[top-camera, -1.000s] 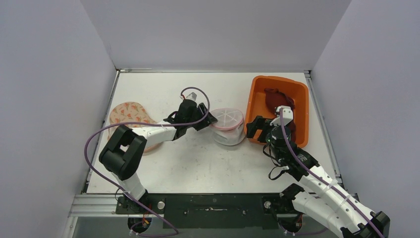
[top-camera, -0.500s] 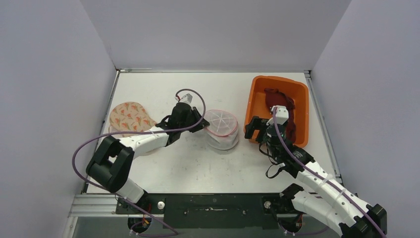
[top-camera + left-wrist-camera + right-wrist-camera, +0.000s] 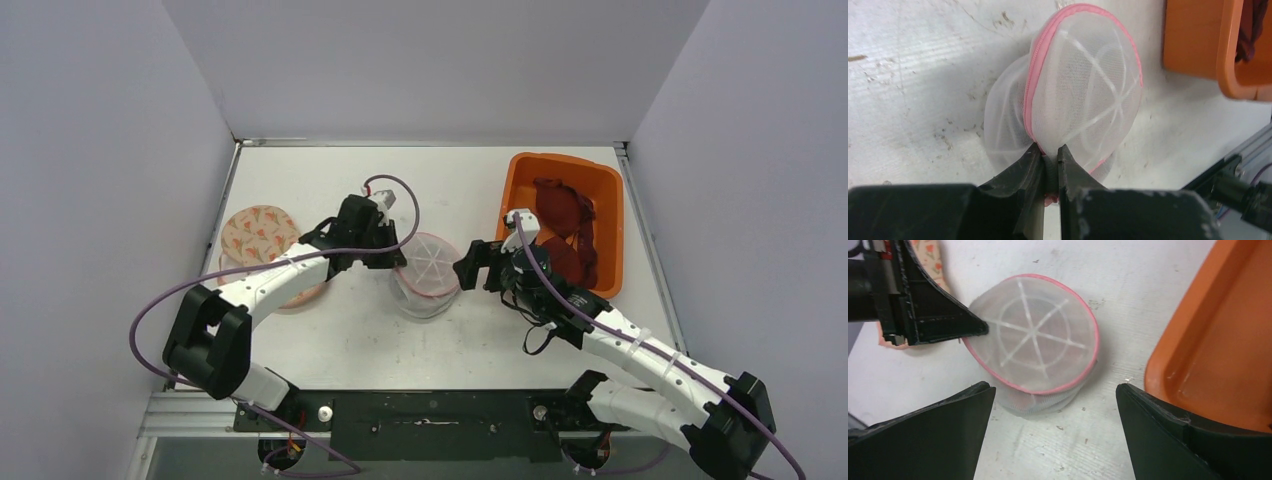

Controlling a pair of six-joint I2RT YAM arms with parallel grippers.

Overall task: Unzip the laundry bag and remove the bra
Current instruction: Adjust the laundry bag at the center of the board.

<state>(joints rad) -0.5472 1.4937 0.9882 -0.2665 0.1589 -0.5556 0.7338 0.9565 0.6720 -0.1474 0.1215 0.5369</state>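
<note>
I will next pull the bag back with my left gripper, raising its rim, and then let go of the bag's rim [image 3: 401, 268] [image 3: 1050, 159], because the dark red garment is already in the orange bin.
The laundry bag [image 3: 428, 285] is a round white mesh pouch with a pink zipper rim, tilted on the table; it also shows in the left wrist view [image 3: 1083, 90] and the right wrist view [image 3: 1035, 342]. My left gripper [image 3: 397, 258] is shut on the bag's pink rim [image 3: 1049, 152]. My right gripper [image 3: 470, 268] is open and empty just right of the bag, jaws spread wide [image 3: 1055, 390]. A dark red garment [image 3: 562, 215] lies in the orange bin [image 3: 512, 195]. I see no garment through the mesh.
A round floral-patterned fabric piece [image 3: 262, 235] lies at the left under the left arm. The orange bin stands at the right, its wall close to my right gripper [image 3: 1218, 340]. Grey walls enclose the table on three sides.
My left gripper has pulled the bag left and toward the near edge. My right gripper has come out of the orange bin and moved left to the bag's right side.
</note>
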